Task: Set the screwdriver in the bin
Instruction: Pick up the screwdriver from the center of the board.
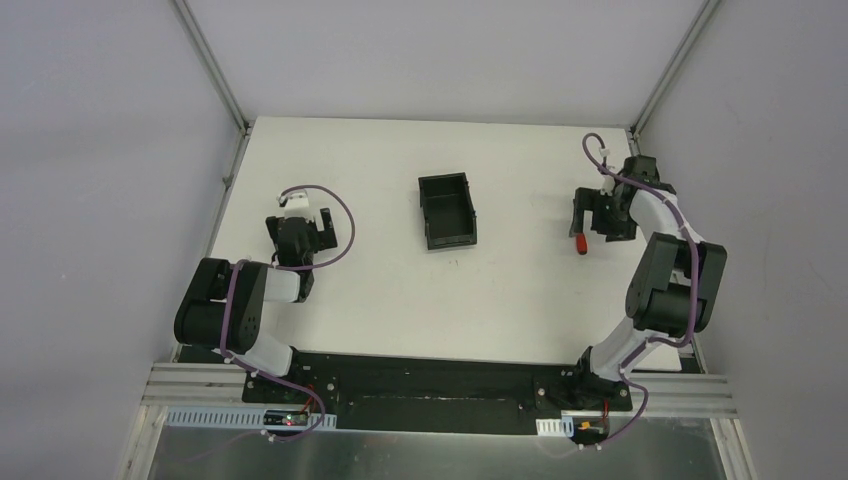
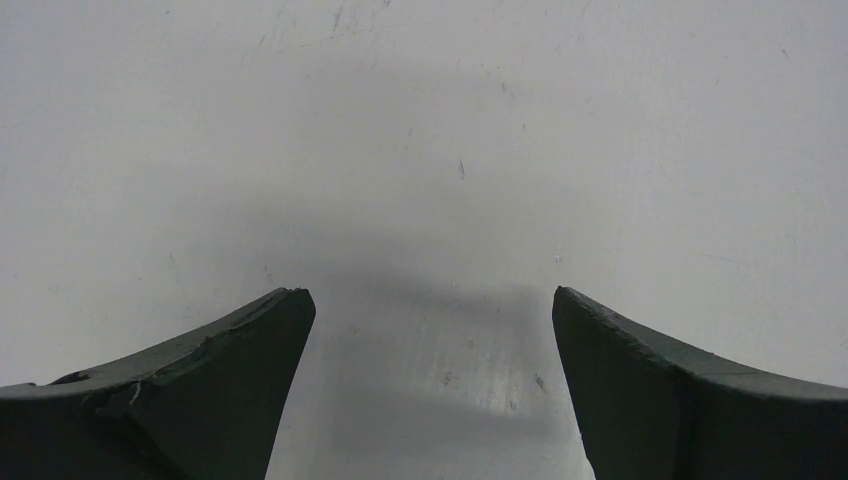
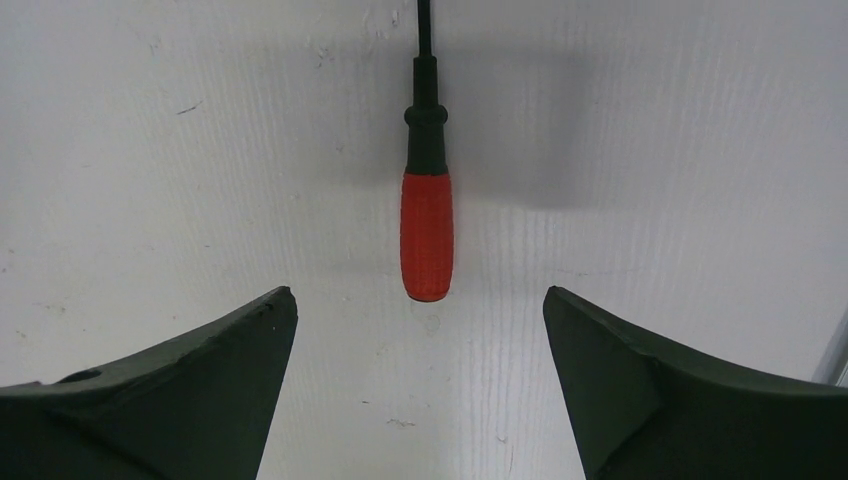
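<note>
My right gripper will next move down and close on the end of the red handle (image 1: pixel 580 243) beside the screwdriver's dark collar, because the handle is below, lined up between the gripper's open fingers.
The screwdriver (image 3: pixel 427 235) lies flat on the white table, its red handle toward me and its dark collar and thin shaft running to the top edge of the right wrist view. My right gripper (image 3: pixel 420 295) is open and empty, its tips just short of the handle's end, one on each side. In the top view only the red handle (image 1: pixel 580 243) shows, beside the right gripper (image 1: pixel 588 218) at the right of the table. The black bin (image 1: pixel 447 210) stands open-topped and empty at the table's middle. My left gripper (image 1: pixel 300 222) is open and empty over bare table (image 2: pixel 433 295) at the left.
The white table (image 1: pixel 400 300) is bounded by grey walls with metal frame posts (image 1: pixel 212 60) at the back corners. The table's right edge shows as a pale strip (image 3: pixel 835 350) in the right wrist view. Purple cables loop over both arms.
</note>
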`<state>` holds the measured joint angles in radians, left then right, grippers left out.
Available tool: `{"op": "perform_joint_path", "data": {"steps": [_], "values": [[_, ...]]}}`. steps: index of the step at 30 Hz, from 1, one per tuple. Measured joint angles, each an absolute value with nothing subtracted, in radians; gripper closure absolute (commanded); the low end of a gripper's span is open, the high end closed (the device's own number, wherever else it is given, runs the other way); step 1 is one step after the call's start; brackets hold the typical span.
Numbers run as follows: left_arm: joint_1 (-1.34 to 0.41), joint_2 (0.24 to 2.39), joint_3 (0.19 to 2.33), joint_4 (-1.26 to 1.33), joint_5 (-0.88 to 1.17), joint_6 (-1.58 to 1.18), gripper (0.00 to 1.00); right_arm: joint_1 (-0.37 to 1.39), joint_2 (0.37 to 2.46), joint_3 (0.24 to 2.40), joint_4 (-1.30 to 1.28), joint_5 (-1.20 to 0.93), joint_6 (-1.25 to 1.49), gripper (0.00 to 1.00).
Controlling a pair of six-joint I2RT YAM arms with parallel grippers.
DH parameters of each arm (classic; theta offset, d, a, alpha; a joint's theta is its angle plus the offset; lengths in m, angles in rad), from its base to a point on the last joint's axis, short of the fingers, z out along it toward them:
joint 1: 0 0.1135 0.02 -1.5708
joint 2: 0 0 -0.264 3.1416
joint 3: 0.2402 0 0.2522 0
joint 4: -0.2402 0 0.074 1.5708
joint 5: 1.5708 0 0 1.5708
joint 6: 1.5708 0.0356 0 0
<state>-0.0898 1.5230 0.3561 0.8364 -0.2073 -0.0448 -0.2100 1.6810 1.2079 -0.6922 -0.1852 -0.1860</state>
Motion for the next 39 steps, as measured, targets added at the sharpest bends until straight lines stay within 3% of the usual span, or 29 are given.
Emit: {"op": "perform_joint_path", "data": {"steps": [21, 33, 39], "values": [[-0.09, 1.523, 0.356, 0.836, -0.207, -0.045, 0.01, -0.154, 1.827, 1.236, -0.67, -0.099, -0.193, 0.04], [-0.09, 1.523, 0.356, 0.836, -0.207, -0.045, 0.01, -0.144, 1.866, 1.247, -0.651, -0.06, -0.205, 0.14], [-0.09, 1.523, 0.356, 0.836, -0.207, -0.045, 0.01, -0.138, 1.881, 1.261, -0.646, -0.038, -0.213, 0.3]]}}
